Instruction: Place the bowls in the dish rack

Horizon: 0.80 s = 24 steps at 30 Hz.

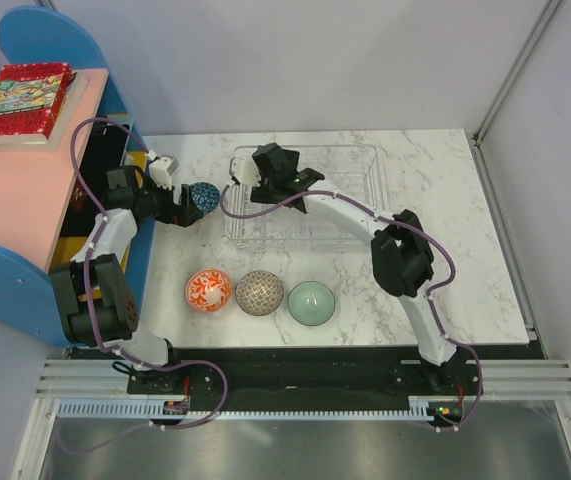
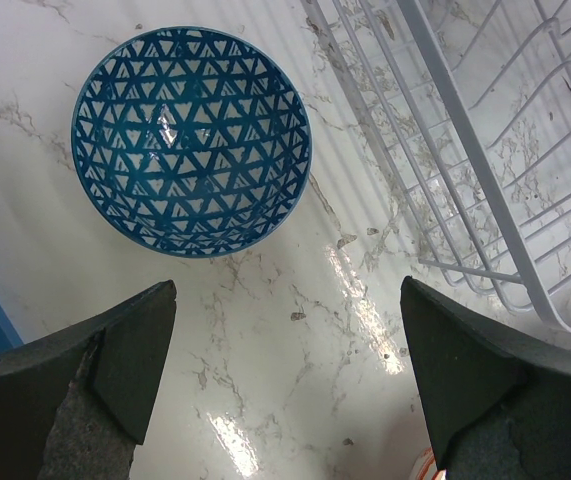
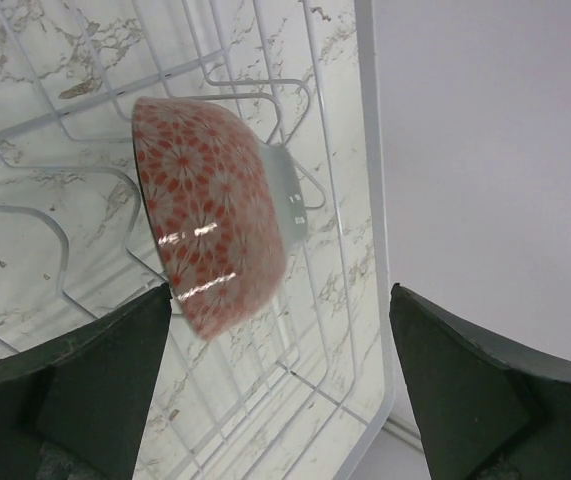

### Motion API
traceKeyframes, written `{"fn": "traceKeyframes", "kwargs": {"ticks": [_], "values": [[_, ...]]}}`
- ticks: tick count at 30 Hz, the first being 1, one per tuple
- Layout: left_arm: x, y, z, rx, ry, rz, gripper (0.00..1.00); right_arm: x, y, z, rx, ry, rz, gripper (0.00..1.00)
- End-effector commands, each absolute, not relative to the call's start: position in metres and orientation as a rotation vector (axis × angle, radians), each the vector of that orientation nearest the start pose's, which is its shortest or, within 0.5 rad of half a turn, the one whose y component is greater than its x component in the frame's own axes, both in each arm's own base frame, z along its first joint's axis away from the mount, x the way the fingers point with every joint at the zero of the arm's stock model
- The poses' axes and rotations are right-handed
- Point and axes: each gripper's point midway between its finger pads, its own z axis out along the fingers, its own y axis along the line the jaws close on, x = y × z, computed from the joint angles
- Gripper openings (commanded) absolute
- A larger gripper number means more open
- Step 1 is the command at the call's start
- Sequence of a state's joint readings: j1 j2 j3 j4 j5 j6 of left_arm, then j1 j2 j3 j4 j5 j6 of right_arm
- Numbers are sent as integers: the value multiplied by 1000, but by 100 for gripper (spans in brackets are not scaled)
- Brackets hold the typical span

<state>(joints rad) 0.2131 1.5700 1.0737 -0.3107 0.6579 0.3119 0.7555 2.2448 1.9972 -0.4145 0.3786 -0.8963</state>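
My left gripper is going to move outward and down onto the blue-and-white bowl's shelf-side rim (image 1: pixel 194 189) next and close there. That rim stands free, while the rack is just beyond the opposite rim.
The blue-and-white bowl (image 2: pixel 191 140) sits upright on the marble just left of the white wire dish rack (image 1: pixel 335 200); it also shows in the top view (image 1: pixel 203 197). My left gripper (image 2: pixel 290 380) is open and empty, just short of it (image 1: pixel 175 205). A reddish-brown patterned bowl (image 3: pixel 215 225) stands on edge between the rack's dividers (image 3: pixel 370 200). My right gripper (image 3: pixel 280 370) is open and empty above it, over the rack's left end (image 1: pixel 257 180). The orange-red floral bowl (image 1: pixel 209 291), beige lattice bowl (image 1: pixel 260 293) and mint-green bowl (image 1: pixel 311 302) sit in a row near the front.
A blue and pink shelf unit (image 1: pixel 25 190) with a book (image 1: pixel 20 100) on top stands at the table's left edge, close behind my left arm. A grey wall (image 3: pixel 495 150) rises behind the rack. The rack's corner (image 2: pixel 465 150) lies right of the blue bowl.
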Motion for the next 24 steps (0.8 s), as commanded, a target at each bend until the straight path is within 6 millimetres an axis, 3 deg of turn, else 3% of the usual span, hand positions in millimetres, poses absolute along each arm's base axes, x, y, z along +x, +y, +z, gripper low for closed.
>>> {"fn": "traceKeyframes", "kwargs": {"ticks": [1, 8, 12, 13, 15, 16, 17, 19, 21, 22, 24], "values": [[401, -9, 128, 389, 2165, -523, 100, 502, 333, 199, -1452, 1600, -571, 97], [401, -8, 126, 388, 2172, -518, 100, 509, 337, 210, -1414, 1575, -585, 97], [410, 2, 118, 360, 2198, -460, 100, 501, 338, 218, -1371, 1597, -523, 97], [412, 4, 111, 346, 2217, -459, 100, 496, 340, 229, -1327, 1603, -477, 97], [420, 12, 108, 321, 2233, -420, 100, 488, 339, 229, -1300, 1628, -423, 97], [424, 15, 105, 298, 2245, -412, 100, 482, 337, 244, -1270, 1621, -392, 97], [427, 20, 96, 275, 2272, -393, 100, 474, 338, 235, -1269, 1648, -333, 97], [437, 25, 94, 249, 2277, -374, 100, 463, 335, 249, -1240, 1644, -283, 97], [447, 27, 91, 241, 2283, -374, 100, 452, 334, 244, -1236, 1666, -227, 97], [451, 29, 90, 230, 2285, -370, 100, 447, 330, 256, -1217, 1657, -209, 97], [462, 33, 86, 222, 2291, -353, 100, 439, 328, 255, -1211, 1671, -178, 97]]}}
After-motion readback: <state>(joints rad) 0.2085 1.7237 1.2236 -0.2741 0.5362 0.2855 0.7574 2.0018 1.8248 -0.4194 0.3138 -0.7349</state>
